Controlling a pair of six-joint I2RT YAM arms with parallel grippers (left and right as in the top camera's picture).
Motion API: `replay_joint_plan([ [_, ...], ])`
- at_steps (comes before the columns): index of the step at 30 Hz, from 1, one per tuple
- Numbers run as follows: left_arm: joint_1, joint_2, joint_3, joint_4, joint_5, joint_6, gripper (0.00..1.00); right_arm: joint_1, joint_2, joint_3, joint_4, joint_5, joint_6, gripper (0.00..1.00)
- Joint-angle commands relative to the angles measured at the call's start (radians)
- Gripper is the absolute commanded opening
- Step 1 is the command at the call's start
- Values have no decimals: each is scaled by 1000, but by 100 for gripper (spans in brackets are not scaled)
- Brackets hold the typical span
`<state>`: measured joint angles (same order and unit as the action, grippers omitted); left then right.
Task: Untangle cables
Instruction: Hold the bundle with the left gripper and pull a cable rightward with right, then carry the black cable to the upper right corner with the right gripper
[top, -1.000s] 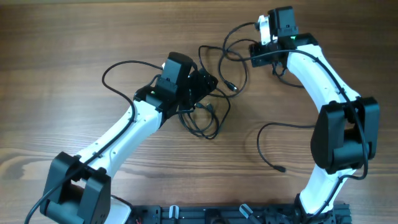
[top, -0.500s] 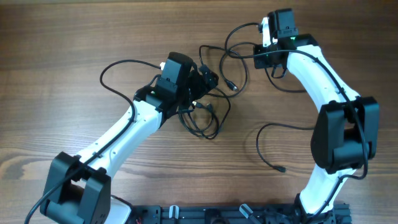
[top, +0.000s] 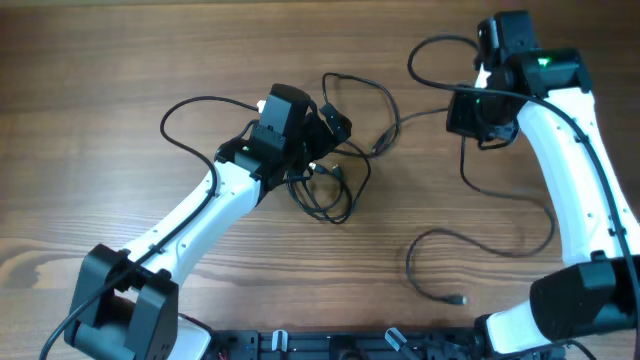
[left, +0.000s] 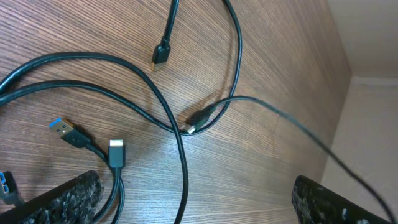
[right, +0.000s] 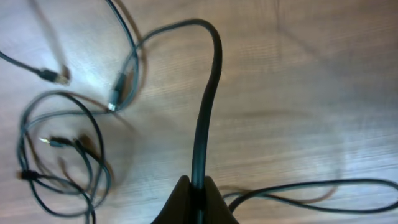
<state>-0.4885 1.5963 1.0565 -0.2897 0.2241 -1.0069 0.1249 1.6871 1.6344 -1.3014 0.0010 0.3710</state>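
Observation:
My right gripper draws the cord to the right in the overhead view next, away from the loops, and releases it, as bare wood lies there.
The cables (top: 328, 185) are thin black cords lying in loose loops at the table's middle. My left gripper (top: 335, 126) hovers open over their top edge. In the left wrist view, my left gripper (left: 196, 205) has several cords and plug ends below, between its wide-apart fingers (left: 62, 199), untouched. Several plug ends show there, one a blue USB plug (left: 64, 130). My right gripper (top: 463, 112) is shut on one cord (top: 415, 118) that stretches left to the loops. In the right wrist view, that cord (right: 208, 93) rises from my pinched right gripper (right: 198, 194), with the loops (right: 62, 149) at the left.
A long black cord (top: 500, 247) trails over the lower right of the wooden table (top: 100, 60) and ends in a small plug (top: 458, 298). Thicker black wires loop off each arm: left wire (top: 190, 105), right wire (top: 430, 50).
My right gripper closed on a cord and moved right, drawing it out of the loops. My left gripper opened wide and stayed put. The lower-right cord shifted.

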Motion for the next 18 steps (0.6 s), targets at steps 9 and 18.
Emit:
replay_joint_plan([
  [9,8,4,4,0,-17,12,100,-137,14,314,328,-101,-82,4],
  [18,8,4,4,0,-17,12,100,-453,23,456,753,-22,-80,4],
])
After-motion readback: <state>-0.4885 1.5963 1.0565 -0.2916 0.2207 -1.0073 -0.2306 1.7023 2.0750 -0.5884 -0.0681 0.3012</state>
